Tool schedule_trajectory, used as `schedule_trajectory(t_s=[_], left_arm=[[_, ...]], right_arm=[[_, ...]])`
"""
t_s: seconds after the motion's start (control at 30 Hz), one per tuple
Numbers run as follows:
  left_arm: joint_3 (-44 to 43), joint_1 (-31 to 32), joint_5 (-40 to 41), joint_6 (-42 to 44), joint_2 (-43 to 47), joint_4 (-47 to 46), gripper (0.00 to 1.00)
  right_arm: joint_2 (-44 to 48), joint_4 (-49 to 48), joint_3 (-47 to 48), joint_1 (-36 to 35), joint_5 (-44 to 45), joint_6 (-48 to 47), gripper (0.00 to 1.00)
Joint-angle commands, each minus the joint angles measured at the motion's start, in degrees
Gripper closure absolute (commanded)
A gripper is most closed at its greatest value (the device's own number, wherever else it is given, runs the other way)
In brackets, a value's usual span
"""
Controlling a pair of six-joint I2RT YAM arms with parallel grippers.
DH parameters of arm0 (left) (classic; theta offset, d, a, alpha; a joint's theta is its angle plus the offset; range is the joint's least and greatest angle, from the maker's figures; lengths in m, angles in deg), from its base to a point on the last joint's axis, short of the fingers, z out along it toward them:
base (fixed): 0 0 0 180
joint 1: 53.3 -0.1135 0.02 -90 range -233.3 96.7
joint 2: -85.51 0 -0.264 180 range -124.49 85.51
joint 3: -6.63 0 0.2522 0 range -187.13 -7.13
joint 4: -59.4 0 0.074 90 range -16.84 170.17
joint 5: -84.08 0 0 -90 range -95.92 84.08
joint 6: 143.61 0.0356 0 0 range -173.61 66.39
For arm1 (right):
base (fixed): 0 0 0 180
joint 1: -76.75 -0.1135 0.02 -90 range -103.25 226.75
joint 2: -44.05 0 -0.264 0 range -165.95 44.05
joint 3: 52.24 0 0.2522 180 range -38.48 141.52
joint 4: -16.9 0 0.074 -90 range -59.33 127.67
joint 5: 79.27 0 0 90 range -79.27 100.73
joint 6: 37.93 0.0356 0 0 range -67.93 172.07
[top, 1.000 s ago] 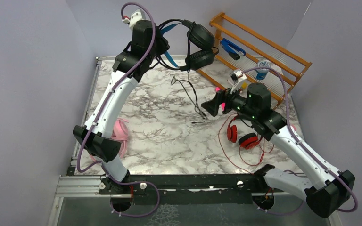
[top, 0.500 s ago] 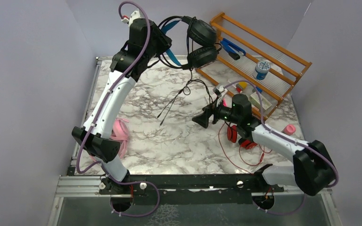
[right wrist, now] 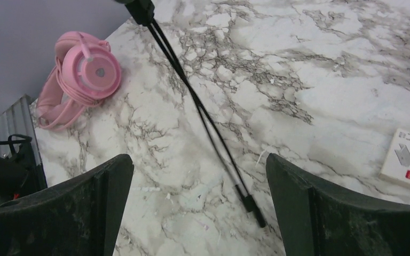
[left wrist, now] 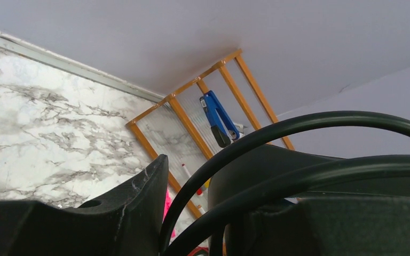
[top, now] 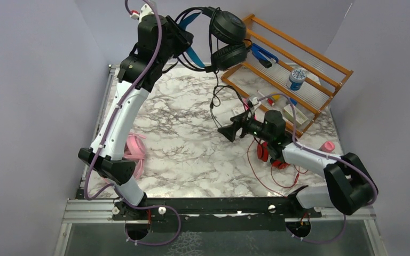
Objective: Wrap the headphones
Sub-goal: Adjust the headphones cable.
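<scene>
I will move my right gripper outward to the paired wires below the cable's joint [top: 212,109] [right wrist: 164,42], which hang outward of it, because only the plug end reaches between its fingers.
My left gripper [top: 184,40] is shut on the band of the black headphones with the blue headband [top: 229,40] and holds them high over the back of the table. In the left wrist view the band's black wires [left wrist: 277,138] run past my finger [left wrist: 133,202]. Their thin cable [top: 214,98] hangs down. Its plug end [right wrist: 248,205] shows between the fingers of my open right gripper [top: 226,131], low over the marble. The pink headphones [top: 133,152] lie at the left edge and also show in the right wrist view [right wrist: 83,74]. The red headphones [top: 264,152] lie partly under my right arm.
A wooden rack [top: 320,58] leans at the back right, with a blue tool [top: 261,55] and a blue-white bottle [top: 297,78] on it. A pink cup [top: 327,146] stands at the right edge. A small white box [right wrist: 408,156] lies on the marble.
My left arm has lifted the black headphones higher, and the cable end has swung left and then back to my right gripper. My right arm has dropped low and reached left toward the cable end.
</scene>
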Motion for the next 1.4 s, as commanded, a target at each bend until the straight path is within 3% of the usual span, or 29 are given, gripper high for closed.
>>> schedule_trajectory(t_s=[0.0, 0.2, 0.37, 0.57, 0.73, 0.87, 0.93, 1.07, 1.37], left_arm=[[-4.1, -0.4, 2.6, -2.4, 1.1, -4.3, 1.0], [-7.8, -1.4, 2.3, -3.1, -1.2, -4.5, 1.0], [-6.1, -1.4, -1.6, -6.0, 0.5, -5.0, 1.0], [-4.9, -1.3, -2.3, -6.3, 2.0, -5.0, 1.0], [-4.8, -1.3, -3.6, -6.5, 1.5, -5.5, 1.0], [-5.2, -1.4, -4.2, -6.1, 0.5, -6.0, 1.0], [-5.7, -1.7, -4.3, -5.9, -0.1, -5.9, 1.0], [-5.9, -3.0, -5.2, -6.7, -0.8, -6.0, 1.0], [-3.9, -3.1, -6.5, -7.9, -0.3, -7.1, 1.0]], right_arm=[[7.9, 0.6, -5.7, 2.5, 1.1, 0.7, 0.01], [17.1, -0.8, -12.1, 3.0, -2.1, -3.1, 0.0], [5.0, -6.4, -2.5, 3.0, -9.5, -5.1, 0.0], [-8.4, -19.4, 6.7, 2.8, -14.8, 3.1, 0.02], [-16.4, -23.7, 12.7, 2.4, -11.4, 6.5, 0.02], [-19.7, -21.4, 16.0, 2.7, -3.8, 8.0, 0.04], [-20.6, -18.8, 17.9, 3.5, -4.4, 8.7, 0.11], [-19.4, -18.6, 15.0, 4.2, 0.8, 8.2, 0.1], [-23.1, -18.2, 18.8, 5.0, -3.0, 9.4, 0.19]])
